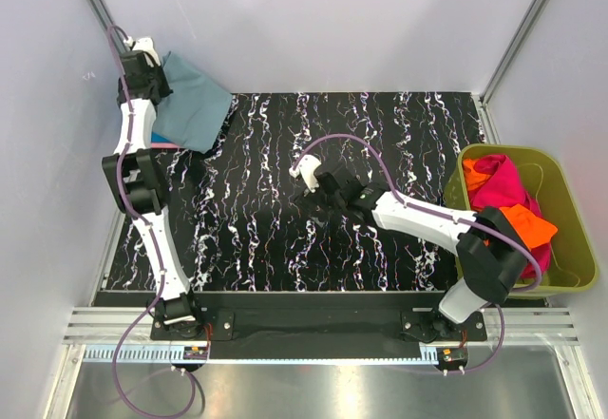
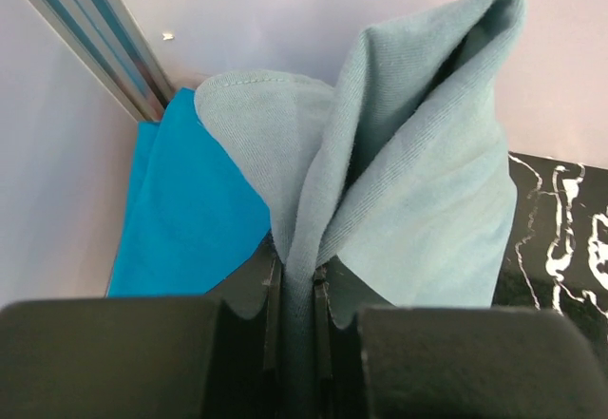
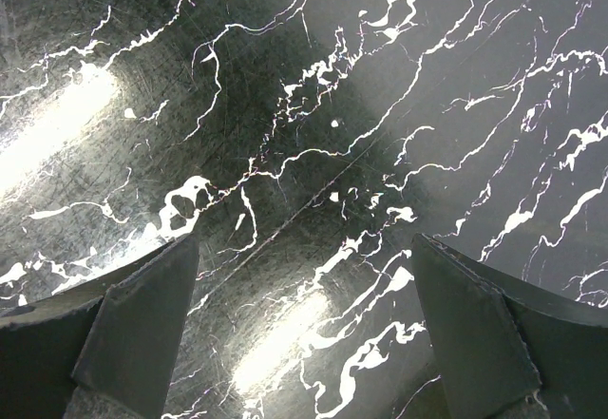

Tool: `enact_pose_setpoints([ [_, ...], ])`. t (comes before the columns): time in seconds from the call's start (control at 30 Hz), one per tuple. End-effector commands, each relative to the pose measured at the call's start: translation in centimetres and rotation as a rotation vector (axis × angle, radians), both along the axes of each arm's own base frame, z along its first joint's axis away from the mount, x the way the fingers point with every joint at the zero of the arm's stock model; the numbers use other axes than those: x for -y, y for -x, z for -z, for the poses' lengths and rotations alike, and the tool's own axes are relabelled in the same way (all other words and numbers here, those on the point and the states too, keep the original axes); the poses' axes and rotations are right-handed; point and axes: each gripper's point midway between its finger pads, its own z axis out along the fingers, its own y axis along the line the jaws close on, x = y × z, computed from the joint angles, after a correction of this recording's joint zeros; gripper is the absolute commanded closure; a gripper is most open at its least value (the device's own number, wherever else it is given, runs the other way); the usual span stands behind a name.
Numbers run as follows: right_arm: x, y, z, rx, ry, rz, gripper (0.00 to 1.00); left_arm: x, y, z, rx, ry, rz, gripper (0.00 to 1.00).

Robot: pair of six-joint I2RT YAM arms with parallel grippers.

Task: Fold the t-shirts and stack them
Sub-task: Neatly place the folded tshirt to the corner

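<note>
The left gripper lowers next, then releases the fold of the grey-blue t-shirt over the bright blue t-shirt (image 2: pixel 185 210), which lies below it against the wall.
My left gripper (image 1: pixel 155 69) is at the table's far left corner, shut on a fold of the dusty grey-blue t-shirt (image 1: pixel 195 105). In the left wrist view the grey-blue cloth (image 2: pixel 408 191) rises from between the closed jaws, with a bright blue t-shirt (image 2: pixel 185 210) lying under it against the wall. A thin pink edge (image 1: pixel 163 143) shows below the pile. My right gripper (image 1: pixel 309 174) is open and empty over the bare middle of the black marbled table (image 3: pixel 313 124). Magenta (image 1: pixel 496 183) and orange (image 1: pixel 528 223) t-shirts lie crumpled in the tub.
An olive-green plastic tub (image 1: pixel 574 212) stands at the table's right edge. White walls enclose the table on the left, back and right, with a metal corner rail (image 2: pixel 95 39) close to the left gripper.
</note>
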Motion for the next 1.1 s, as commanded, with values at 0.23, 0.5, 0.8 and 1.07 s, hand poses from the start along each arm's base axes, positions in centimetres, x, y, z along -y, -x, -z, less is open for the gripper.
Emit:
enact_pose_setpoints([
  [0.23,-1.5,-1.2,-1.5,0.004,-0.061,0.019,0.0,-4.0,-1.3,-1.9,0.122,-0.073,-0.153,1.0],
  [0.5,-1.8,-1.5,-1.2,-0.006,-0.054,0.015,0.0,-5.9,-1.4,-0.3,0.103,-0.106,-0.226,1.0],
  [0.8,-1.5,-1.2,-1.2,-0.021,-0.047,0.025,0.0,-8.7,-0.6,-0.9,0.098,-0.174,-0.355,0.42],
  [1.07,0.3,1.5,-3.7,-0.052,-0.151,0.081,0.0,-6.3,1.1,-6.8,0.131,-0.267,-0.371,0.18],
])
